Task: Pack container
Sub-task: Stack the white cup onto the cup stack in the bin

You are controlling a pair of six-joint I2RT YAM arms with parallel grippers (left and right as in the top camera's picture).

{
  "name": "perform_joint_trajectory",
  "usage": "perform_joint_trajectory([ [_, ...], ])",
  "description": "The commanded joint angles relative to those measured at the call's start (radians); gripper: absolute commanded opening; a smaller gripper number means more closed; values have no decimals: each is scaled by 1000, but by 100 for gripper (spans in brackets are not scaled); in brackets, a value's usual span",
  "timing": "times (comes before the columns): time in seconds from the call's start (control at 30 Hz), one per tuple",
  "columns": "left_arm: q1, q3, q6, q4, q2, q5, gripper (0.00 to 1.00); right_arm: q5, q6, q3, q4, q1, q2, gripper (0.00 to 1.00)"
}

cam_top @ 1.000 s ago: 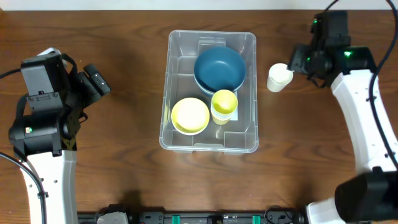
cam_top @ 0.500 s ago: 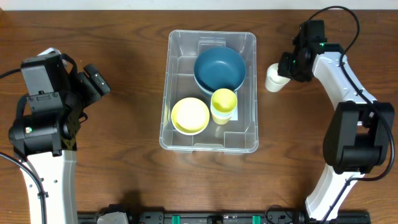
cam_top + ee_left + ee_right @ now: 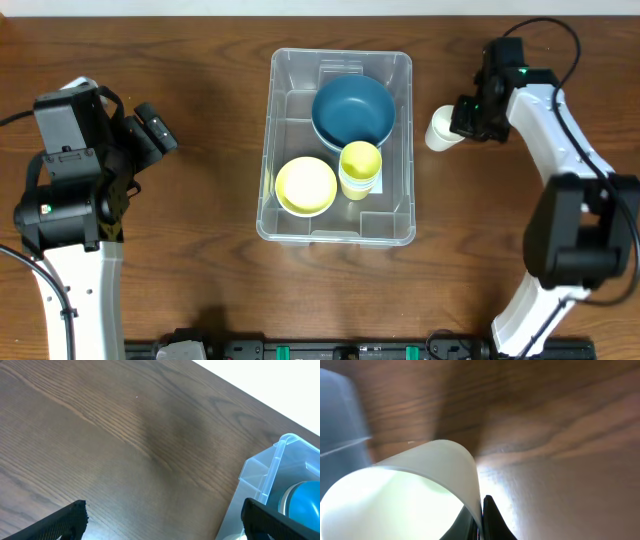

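The right gripper lifts next and moves over the container's side. Then it comes down to release the white cup (image 3: 440,129) into the yellow cup (image 3: 360,168), whose top is open.
The container (image 3: 298,98), a large clear bin, sits mid-table and holds a blue bowl (image 3: 352,110), a yellow bowl (image 3: 305,186) and a yellow cup (image 3: 360,168). Just right of it stands a white cup (image 3: 440,129). My right gripper (image 3: 458,122) is shut on the cup's right rim. The right wrist view shows the white cup (image 3: 405,495) filling the lower left, its wall pinched between the fingers of the right gripper (image 3: 481,510). My left gripper (image 3: 155,128) hangs open over bare wood at the far left, left of the container's corner (image 3: 280,460).
Dark wood table (image 3: 200,250) lies all round the bin. The blue bowl (image 3: 305,497) shows at the right edge of the left wrist view. The table's far edge against a white wall (image 3: 280,385) is just behind the bin.
My right gripper has closed onto the white cup's rim, and the cup has shifted slightly left toward the bin. The left arm has not moved.
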Motion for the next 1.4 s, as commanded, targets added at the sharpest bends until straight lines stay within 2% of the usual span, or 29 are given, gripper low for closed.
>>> perform_joint_trajectory([
  [0.0, 5, 17, -2, -2, -3, -8, 98, 8, 6, 10, -3, 50, -224, 1],
  [0.17, 5, 17, -2, -2, -3, -8, 98, 2, -66, 10, -7, 216, -447, 1],
  [0.3, 5, 17, -2, -2, -3, -8, 98, 2, -84, 10, -36, 351, -505, 1],
  [0.5, 5, 17, -2, -2, -3, -8, 98, 16, -79, 9, -119, 494, -451, 1],
  [0.8, 5, 17, -2, -2, -3, -8, 98, 24, -80, 9, -164, 517, -298, 1],
  [0.83, 5, 17, -2, -2, -3, -8, 98, 24, -81, 9, -163, 518, -294, 5],
  [0.93, 5, 17, -2, -2, -3, -8, 98, 46, -89, 11, -139, 517, -309, 39],
  [1.0, 5, 17, -2, -2, -3, -8, 98, 71, -87, 11, -117, 517, -337, 44],
  [1.07, 5, 17, -2, -2, -3, -8, 98, 102, -87, 11, -98, 515, -379, 58],
  [1.2, 5, 17, -2, -2, -3, -8, 98, 196, -87, 11, -69, 488, -463, 96],
  [1.23, 5, 17, -2, -2, -3, -8, 98, 237, -87, 11, -60, 481, -481, 99],
  [1.37, 5, 17, -2, -2, -3, -8, 98, 331, -87, 11, -22, 450, -533, 99],
])
